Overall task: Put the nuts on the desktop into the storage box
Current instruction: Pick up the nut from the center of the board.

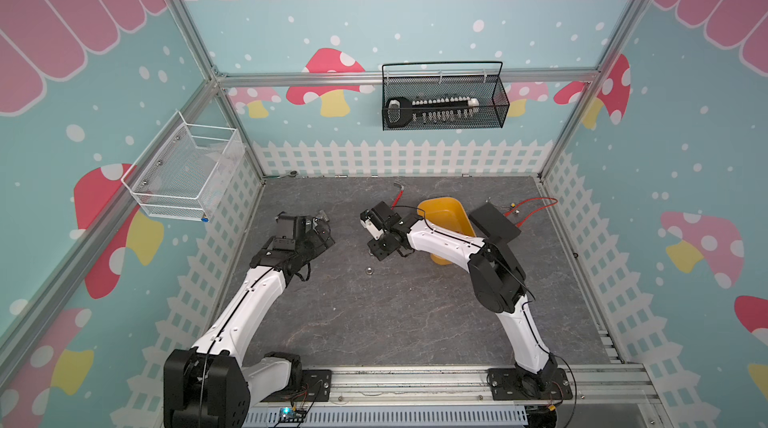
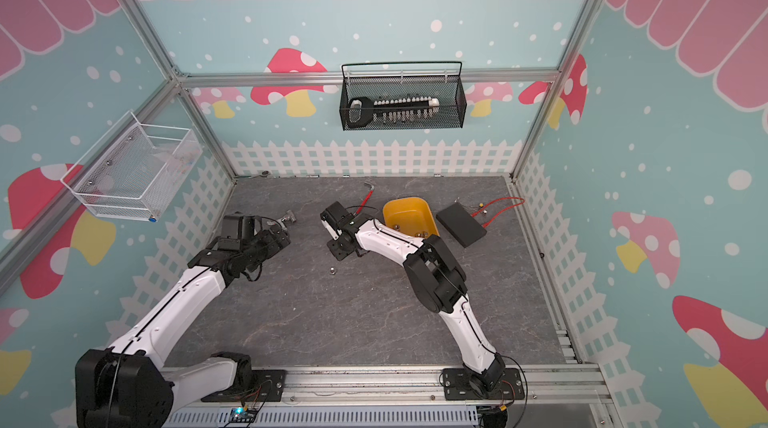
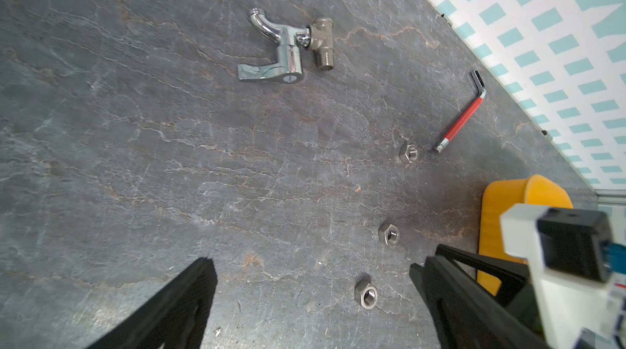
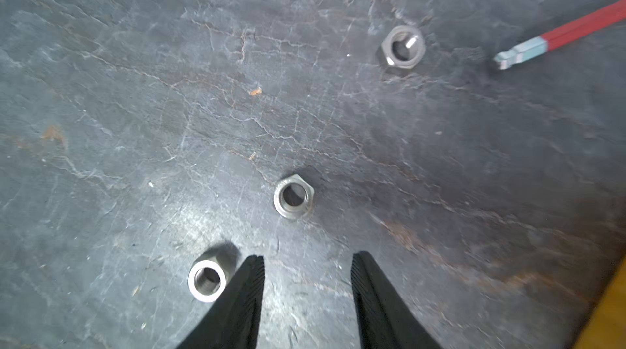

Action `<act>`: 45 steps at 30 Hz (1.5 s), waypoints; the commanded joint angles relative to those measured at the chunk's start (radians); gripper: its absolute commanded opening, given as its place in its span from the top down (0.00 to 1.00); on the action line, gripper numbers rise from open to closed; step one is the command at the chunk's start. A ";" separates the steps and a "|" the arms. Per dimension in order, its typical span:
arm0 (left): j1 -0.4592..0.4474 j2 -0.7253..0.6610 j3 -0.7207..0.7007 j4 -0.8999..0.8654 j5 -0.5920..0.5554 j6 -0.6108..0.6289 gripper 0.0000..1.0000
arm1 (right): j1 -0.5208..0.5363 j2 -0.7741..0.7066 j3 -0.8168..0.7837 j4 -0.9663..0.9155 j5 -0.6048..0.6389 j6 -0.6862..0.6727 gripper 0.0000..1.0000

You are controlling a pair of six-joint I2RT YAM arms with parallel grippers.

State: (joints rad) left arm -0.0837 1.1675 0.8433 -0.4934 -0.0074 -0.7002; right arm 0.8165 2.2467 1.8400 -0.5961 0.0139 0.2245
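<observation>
Only bare desktop is between my right gripper's fingers. My right gripper will go down next toward the middle nut [image 4: 293, 196], which is below and just ahead of its fingers.
Three silver nuts lie on the dark grey desktop [image 4: 135, 127]: one [image 4: 207, 280] just outside a fingertip [image 4: 252, 283] of my right gripper [image 4: 307, 257], one [image 4: 293, 196] a little ahead of it, and one [image 4: 401, 46] farther off. The right gripper is open with only bare desktop between its fingers. In the left wrist view the same nuts show [image 3: 366, 294] [image 3: 389, 234] [image 3: 408, 153], ahead of my wide-open, empty left gripper [image 3: 313, 269]. The yellow storage box [image 1: 446, 214] sits beside the right arm, with nuts [image 2: 395, 227] inside it. One nut [image 1: 368, 270] shows in both top views.
A chrome tap fitting [image 3: 281, 49] lies near the left gripper [image 1: 322, 235]. A red-handled L-shaped wrench [image 3: 460, 120] lies behind the nuts. A flat black box [image 1: 494, 222] and red cables [image 1: 536, 206] sit right of the storage box. Black [image 1: 444, 102] and white [image 1: 187, 177] wire baskets hang on the walls.
</observation>
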 commanded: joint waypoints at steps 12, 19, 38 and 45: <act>0.024 -0.019 -0.016 0.019 0.025 -0.002 0.01 | 0.001 0.144 0.092 -0.034 -0.032 0.001 0.52; 0.027 -0.019 -0.019 0.019 0.028 0.004 0.01 | 0.001 0.177 0.099 -0.035 -0.023 0.006 0.55; 0.025 -0.015 -0.018 0.025 0.074 0.034 0.01 | 0.001 0.145 0.075 -0.034 0.029 0.014 0.99; 0.020 -0.024 -0.017 0.039 0.160 0.080 0.01 | -0.012 -0.026 0.001 -0.047 0.147 0.015 1.00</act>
State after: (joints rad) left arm -0.0658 1.1530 0.8417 -0.4728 0.0978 -0.6552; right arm 0.8162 2.3230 1.8683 -0.6075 0.0864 0.2317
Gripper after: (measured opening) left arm 0.990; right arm 0.250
